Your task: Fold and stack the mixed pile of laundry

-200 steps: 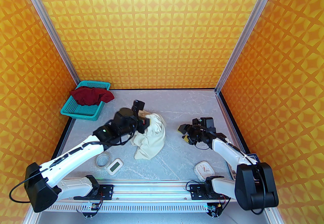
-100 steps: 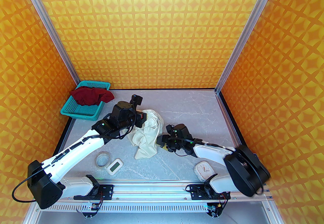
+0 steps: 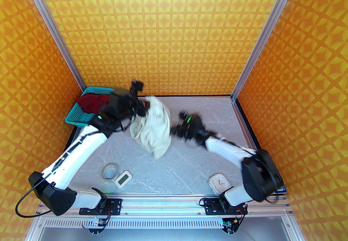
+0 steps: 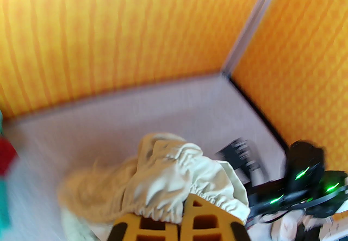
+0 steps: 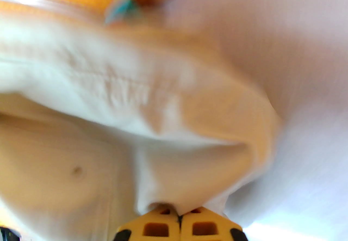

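Observation:
The fold gets released over the open tabletop next. My right gripper first raises away from my left gripper, then swings back and down to let it go.
The cream garment [image 3: 153, 128] hangs bunched above the middle of the table, held from both sides. My left gripper [image 3: 145, 105] is shut on its gathered elastic band [image 4: 174, 207] at the upper left. Pressed against the cloth's right edge, my right gripper [image 3: 172, 132] is shut on a fold of it [image 5: 174, 208]. The yellow fingers [image 5: 152, 227] meet with cream fabric [image 5: 136, 98] pinched at their tips. The dark red T-shirt [image 3: 91, 102] lies crumpled in the teal basket [image 3: 77, 120], partly hidden by my left arm.
The teal mesh basket stands at the back left corner. A tape roll [image 3: 110, 172], a small white digital timer [image 3: 123, 179] and a white clock [image 3: 218, 183] lie near the front edge. Orange patterned walls close in three sides.
My left gripper lifted the cream garment up and toward the back. The right arm swung left to the cloth and its jaws shut on the cloth's right edge.

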Robot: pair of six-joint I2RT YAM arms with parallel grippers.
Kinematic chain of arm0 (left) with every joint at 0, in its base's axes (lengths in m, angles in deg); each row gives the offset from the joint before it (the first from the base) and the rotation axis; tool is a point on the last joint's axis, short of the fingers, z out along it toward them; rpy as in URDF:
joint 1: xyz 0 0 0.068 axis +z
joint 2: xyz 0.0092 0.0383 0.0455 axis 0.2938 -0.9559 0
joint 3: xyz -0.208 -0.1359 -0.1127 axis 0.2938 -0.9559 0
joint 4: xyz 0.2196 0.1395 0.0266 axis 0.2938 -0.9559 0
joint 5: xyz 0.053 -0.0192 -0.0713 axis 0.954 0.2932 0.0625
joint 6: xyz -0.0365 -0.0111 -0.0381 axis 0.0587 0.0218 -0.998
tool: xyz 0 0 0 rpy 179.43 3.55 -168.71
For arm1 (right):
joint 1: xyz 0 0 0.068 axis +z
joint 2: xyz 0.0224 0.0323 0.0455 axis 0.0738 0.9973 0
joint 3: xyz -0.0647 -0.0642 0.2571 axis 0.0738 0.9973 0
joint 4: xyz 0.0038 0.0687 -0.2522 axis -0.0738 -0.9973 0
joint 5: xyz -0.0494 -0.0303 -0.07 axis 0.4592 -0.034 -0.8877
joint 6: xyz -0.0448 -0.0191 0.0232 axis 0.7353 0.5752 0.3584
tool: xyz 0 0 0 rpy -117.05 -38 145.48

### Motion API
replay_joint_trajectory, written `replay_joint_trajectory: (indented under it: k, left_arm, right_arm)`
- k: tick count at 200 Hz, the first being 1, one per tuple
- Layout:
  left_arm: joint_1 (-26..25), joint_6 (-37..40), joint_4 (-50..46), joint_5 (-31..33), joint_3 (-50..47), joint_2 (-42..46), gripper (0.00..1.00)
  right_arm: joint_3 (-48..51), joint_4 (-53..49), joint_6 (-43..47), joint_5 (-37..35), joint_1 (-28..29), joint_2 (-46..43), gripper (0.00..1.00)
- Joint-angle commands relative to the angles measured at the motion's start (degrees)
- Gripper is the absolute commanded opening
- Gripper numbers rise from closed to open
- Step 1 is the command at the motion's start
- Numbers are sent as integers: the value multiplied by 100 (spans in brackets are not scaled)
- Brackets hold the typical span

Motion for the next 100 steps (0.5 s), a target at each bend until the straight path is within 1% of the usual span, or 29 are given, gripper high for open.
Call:
replay_joint_trajectory:
  k: [1,26,36,45,64,86,100]
  left_arm:
    - [165,778,26,-278,1208,-222,0]
    - [356,1060,-266,-337,2491,-627,0]
    - [368,1144,-372,-351,2811,-638,0]
    - [366,1191,-449,-406,2867,-542,0]
    - [362,1168,-551,-754,2462,-23,0]
    - [306,1086,-565,-1478,1418,959,0]
    - [239,964,-743,-1626,859,1551,0]
  right_arm:
    - [-1459,-1713,1287,-888,-338,-325,0]
    - [-3118,-2679,1792,-1452,-517,-69,0]
    - [-3497,-2901,1913,-1518,-539,-70,0]
    - [-3665,-3042,1986,-1573,-538,-160,0]
    - [-3589,-3155,2014,-1633,-537,-629,0]
    - [-3170,-3135,2076,-1765,-542,-1499,0]
    - [-2935,-3200,2086,-1977,-540,-2006,0]
